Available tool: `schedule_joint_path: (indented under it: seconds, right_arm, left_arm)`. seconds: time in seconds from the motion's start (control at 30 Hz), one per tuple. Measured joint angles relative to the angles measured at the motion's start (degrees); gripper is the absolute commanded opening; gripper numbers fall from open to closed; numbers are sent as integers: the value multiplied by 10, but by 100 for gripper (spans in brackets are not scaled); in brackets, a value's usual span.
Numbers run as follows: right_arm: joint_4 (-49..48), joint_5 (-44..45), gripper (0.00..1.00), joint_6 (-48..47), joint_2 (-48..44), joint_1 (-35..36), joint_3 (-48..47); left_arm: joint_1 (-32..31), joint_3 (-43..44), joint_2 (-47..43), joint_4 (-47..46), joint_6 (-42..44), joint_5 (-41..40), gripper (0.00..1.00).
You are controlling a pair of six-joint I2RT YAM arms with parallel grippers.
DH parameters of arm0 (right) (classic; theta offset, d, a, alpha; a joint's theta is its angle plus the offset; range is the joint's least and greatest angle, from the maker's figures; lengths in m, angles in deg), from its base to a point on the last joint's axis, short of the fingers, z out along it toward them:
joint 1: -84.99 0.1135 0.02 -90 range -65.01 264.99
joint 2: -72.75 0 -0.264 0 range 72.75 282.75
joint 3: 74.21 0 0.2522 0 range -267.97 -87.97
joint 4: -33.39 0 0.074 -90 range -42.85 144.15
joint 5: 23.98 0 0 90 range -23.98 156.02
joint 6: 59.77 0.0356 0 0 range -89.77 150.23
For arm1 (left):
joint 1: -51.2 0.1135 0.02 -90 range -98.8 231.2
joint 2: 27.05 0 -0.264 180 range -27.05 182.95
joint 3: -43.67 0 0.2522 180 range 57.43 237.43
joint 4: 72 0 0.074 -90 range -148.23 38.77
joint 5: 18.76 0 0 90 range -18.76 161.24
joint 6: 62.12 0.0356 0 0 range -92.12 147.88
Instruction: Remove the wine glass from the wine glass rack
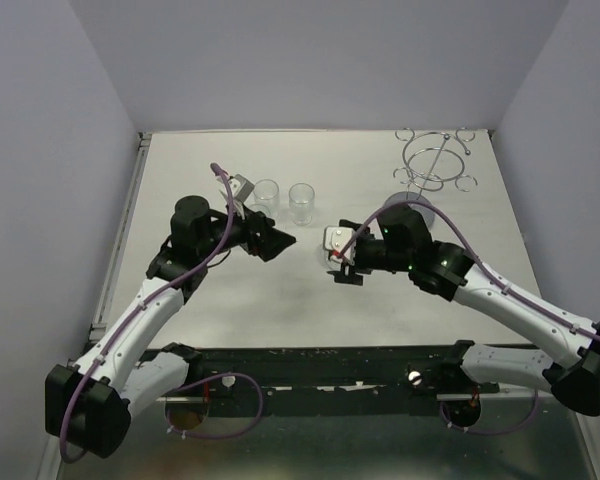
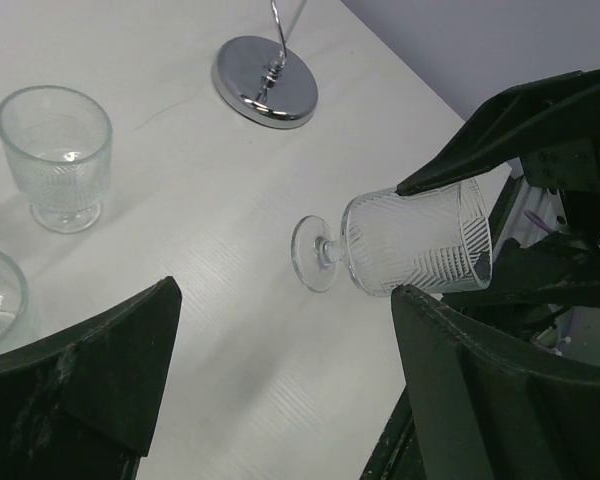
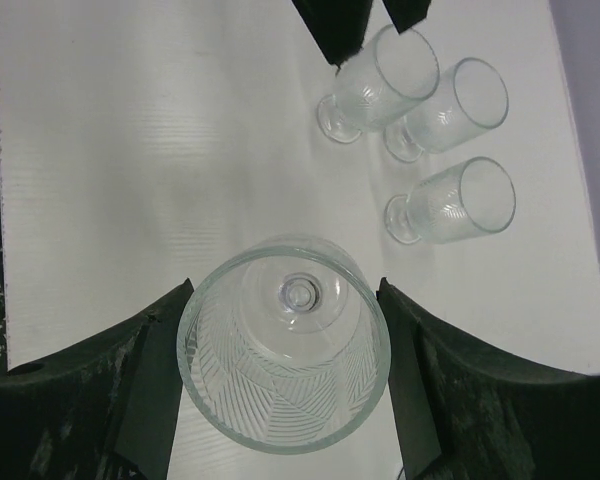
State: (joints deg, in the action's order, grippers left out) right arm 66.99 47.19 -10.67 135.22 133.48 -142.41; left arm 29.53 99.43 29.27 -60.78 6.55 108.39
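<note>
My right gripper needs to move outward and to its left in the top view next, to clear tabletop beside the standing glasses, tilt the glass upright, lower and release.
The chrome wine glass rack [image 1: 432, 160] stands at the far right of the table, and its round mirrored base also shows in the left wrist view [image 2: 265, 82]. No glass hangs on the hooks that I can see. My right gripper [image 1: 342, 262] is shut on a ribbed wine glass [image 3: 285, 360] by its bowl. It holds the glass on its side above the table's middle, foot pointing away from the gripper [image 2: 410, 245]. My left gripper [image 1: 278, 240] is open and empty, facing the held glass from the left with its fingers [image 2: 100, 370] spread wide.
Three more ribbed glasses [image 3: 380, 85] [image 3: 450, 105] [image 3: 455, 200] stand upright close together at the back centre. Two of them show from above [image 1: 265, 195] [image 1: 301, 200], right behind my left gripper. Grey walls close in the table on three sides.
</note>
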Motion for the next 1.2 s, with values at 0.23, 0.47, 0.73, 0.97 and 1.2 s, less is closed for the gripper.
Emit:
schedule_joint_path:
  seconds: [0.23,0.47,0.73,0.97,1.2]
  right_arm:
    - [22,-1,1,71,87,-42,-68]
    - [43,-14,1,92,156,-62,-116]
    - [46,-38,1,120,258,-63,-200]
    - [38,-39,1,152,352,-63,-256]
    - [31,-33,1,174,416,-63,-308]
  left_arm:
    - [63,5,-35,14,14,-6,97]
    - [149,4,-68,14,2,-19,97]
    - [202,-17,-124,38,-5,-48,97]
    - [208,-40,-154,86,14,-70,97]
    - [208,-50,-166,100,25,-81,98]
